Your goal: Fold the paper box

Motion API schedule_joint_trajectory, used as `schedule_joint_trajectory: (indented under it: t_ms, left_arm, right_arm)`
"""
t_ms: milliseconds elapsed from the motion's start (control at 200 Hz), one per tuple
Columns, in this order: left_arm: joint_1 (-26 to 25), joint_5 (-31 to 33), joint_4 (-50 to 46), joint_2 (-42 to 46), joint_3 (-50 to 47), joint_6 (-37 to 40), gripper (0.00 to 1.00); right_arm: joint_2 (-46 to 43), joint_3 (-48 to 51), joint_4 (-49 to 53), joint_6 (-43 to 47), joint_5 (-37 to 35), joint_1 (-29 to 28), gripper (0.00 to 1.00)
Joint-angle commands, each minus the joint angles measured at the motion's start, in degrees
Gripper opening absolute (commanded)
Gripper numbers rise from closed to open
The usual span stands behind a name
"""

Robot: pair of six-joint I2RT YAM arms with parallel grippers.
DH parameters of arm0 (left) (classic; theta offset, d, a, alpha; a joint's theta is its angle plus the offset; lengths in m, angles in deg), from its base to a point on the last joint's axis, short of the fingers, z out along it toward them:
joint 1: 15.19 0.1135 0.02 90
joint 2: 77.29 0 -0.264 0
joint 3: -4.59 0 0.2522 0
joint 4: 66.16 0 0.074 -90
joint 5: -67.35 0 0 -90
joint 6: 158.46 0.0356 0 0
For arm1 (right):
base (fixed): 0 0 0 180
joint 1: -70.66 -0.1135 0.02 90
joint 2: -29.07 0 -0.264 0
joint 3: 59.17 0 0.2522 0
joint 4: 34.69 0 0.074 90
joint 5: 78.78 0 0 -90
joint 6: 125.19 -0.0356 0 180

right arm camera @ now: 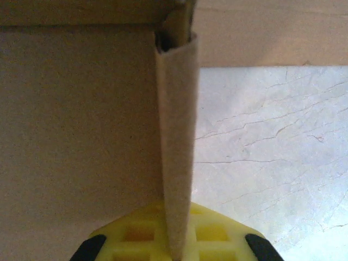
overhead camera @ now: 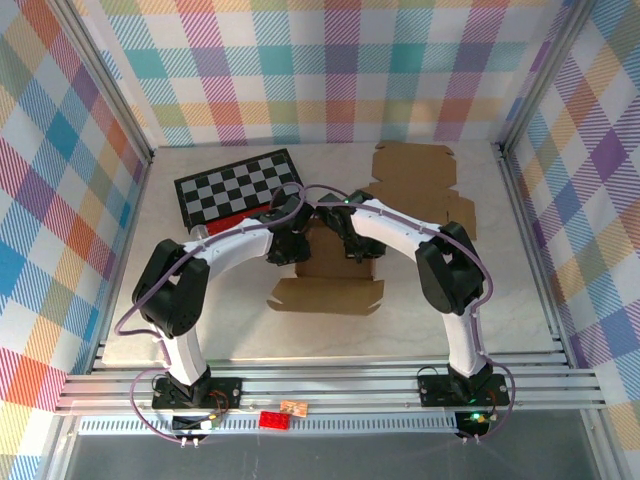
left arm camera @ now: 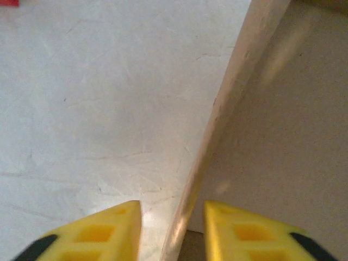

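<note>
My right gripper turns and draws back next, swinging the box (overhead camera: pixel 325 285) around before it releases the doubled-over side of the box.
The brown paper box (overhead camera: pixel 325 285) lies partly folded in the middle of the table, its front flap flat and its side walls raised. My left gripper (overhead camera: pixel 288 247) is at the left wall. In the left wrist view its yellow fingers (left arm camera: pixel 111 232) stand apart on either side of the upright wall edge (left arm camera: pixel 217 109), with a gap on both sides. My right gripper (overhead camera: pixel 356 246) is at the right wall. In the right wrist view it (right arm camera: pixel 176 242) is shut on the doubled-over cardboard wall (right arm camera: pixel 175 136), which rises straight up between the fingers.
A second flat cardboard blank (overhead camera: pixel 415 180) lies at the back right. A black-and-white checkerboard (overhead camera: pixel 240 182) lies at the back left with a red piece (overhead camera: pixel 232 219) at its near edge. A small red brick (overhead camera: pixel 272 419) sits on the front rail.
</note>
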Motion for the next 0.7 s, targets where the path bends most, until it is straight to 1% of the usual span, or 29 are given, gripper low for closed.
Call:
schedule_joint_trajectory:
  t_ms: [0, 125, 270, 440, 545, 625, 695]
  left_arm:
    - [-0.1, -1.0, -4.2, 2.8, 3.1, -0.8, 0.39]
    - [0.3, -1.9, -8.9, 2.9, 5.3, -1.0, 0.46]
    - [0.5, -3.6, -9.6, 4.0, 5.0, -0.7, 0.5]
    - [0.8, -2.3, -11.7, 5.7, 6.2, -0.1, 0.5]
    - [1.3, 0.0, -14.4, 8.0, 9.1, 0.7, 0.5]
    - [2.8, 0.9, -16.0, 10.2, 10.7, 1.3, 0.5]
    - [5.1, 0.7, -17.2, 12.3, 11.3, 1.5, 0.5]
  right_arm:
    - [0.1, 1.6, 2.2, -2.6, 0.6, -0.1, 0.0]
    - [0.3, 1.4, 2.5, -3.1, 0.8, 0.0, 0.0]
    - [0.5, 1.2, 2.7, -3.5, 1.6, 0.1, 0.0]
    - [0.7, 1.3, 2.8, -4.8, 3.7, 0.5, 0.0]
    - [0.7, 1.6, 3.3, -6.7, 6.1, 1.3, 0.0]
    - [0.9, 1.7, 4.4, -9.5, 8.7, 2.2, 0.0]
    - [0.8, 1.9, 5.0, -12.7, 10.8, 2.8, 0.0]
